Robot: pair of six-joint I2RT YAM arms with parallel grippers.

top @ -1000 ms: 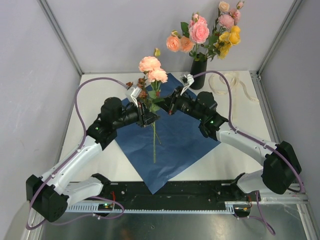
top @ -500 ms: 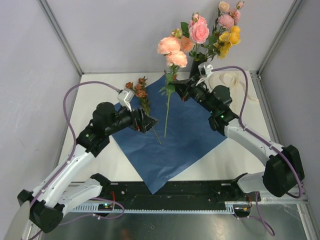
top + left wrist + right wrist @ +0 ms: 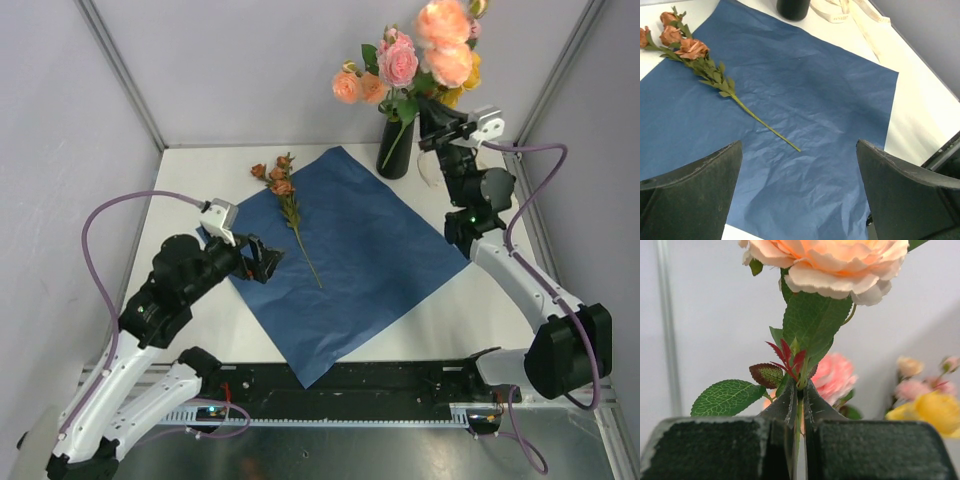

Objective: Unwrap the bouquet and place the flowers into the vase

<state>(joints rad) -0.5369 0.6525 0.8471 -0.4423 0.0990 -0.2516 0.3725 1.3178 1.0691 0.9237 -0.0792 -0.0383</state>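
Observation:
The lower end of the stem hangs outside the opening of the vase point(image 3: 396, 150), so my right gripper will next lift the stem over the opening and then lower it.
The bouquet's blue paper point(image 3: 345, 255) lies flat and unwrapped on the table. One brownish-red flower stem point(image 3: 287, 200) point(image 3: 695, 50) rests on its far left part. The black vase point(image 3: 396, 150) point(image 3: 792, 7) stands at the paper's far corner, holding pink, peach and yellow flowers point(image 3: 395, 65). My right gripper point(image 3: 432, 112) point(image 3: 801, 390) is shut on the green stem of a peach rose point(image 3: 445, 35) point(image 3: 830, 260), held high just right of the vase; the stem's lower end hangs by the vase mouth. My left gripper point(image 3: 262, 260) point(image 3: 799, 150) stands open and empty over the paper's left edge.
The cream ribbon point(image 3: 470, 165) point(image 3: 860, 17) lies loose on the table right of the vase. Grey walls with metal frame posts close in the back and sides. A black rail point(image 3: 340, 385) runs along the near edge.
The left gripper opened, let go of the peach rose stem and pulled back to the near left. The right gripper carried that stem from the paper's middle up to beside the vase.

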